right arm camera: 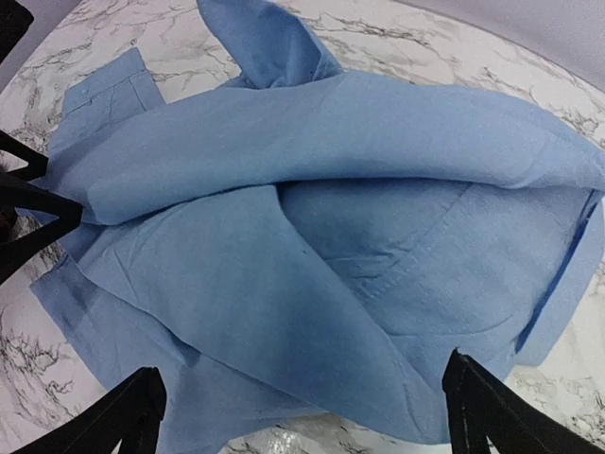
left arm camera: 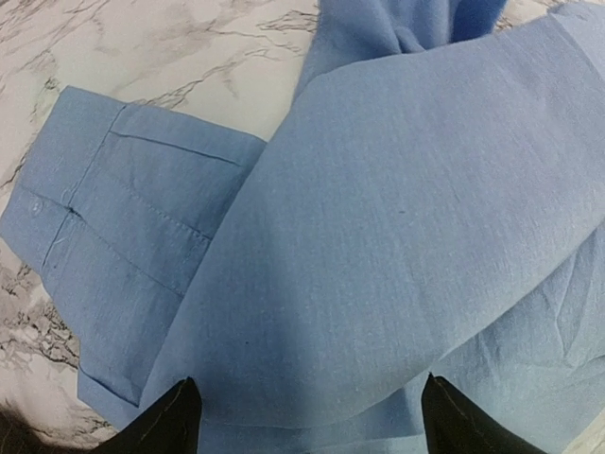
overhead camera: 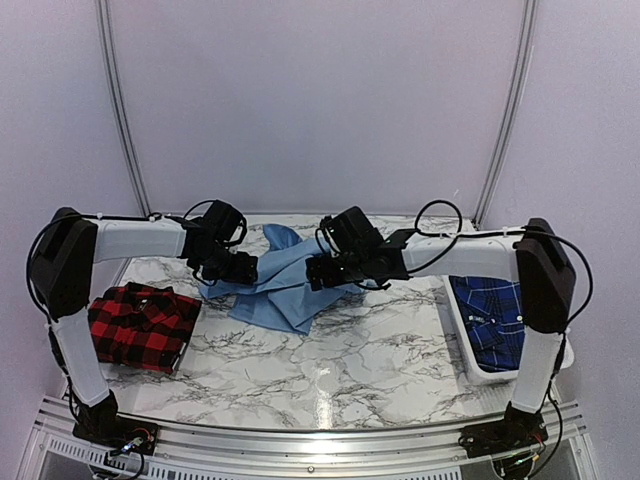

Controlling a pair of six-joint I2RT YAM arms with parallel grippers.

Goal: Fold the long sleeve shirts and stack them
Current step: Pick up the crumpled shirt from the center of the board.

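My right gripper goes down with open fingers onto that slanting fold of the light blue shirt next, since the shirt's upper layer is still below my two fingers.
The light blue shirt lies crumpled and partly folded at the middle back of the marble table. My left gripper hovers over its left edge, jaws wide open above the cloth, with a buttoned cuff to the left. My right gripper stands open over the shirt's right side, nothing between its fingers. The red-and-black check shirt lies folded at the left. The dark blue plaid shirt rests in a bin at the right.
A white bin stands at the table's right edge. In the right wrist view the left gripper's dark fingertips show at the left border. Pale walls close off the back, and a metal rail runs along the near edge.
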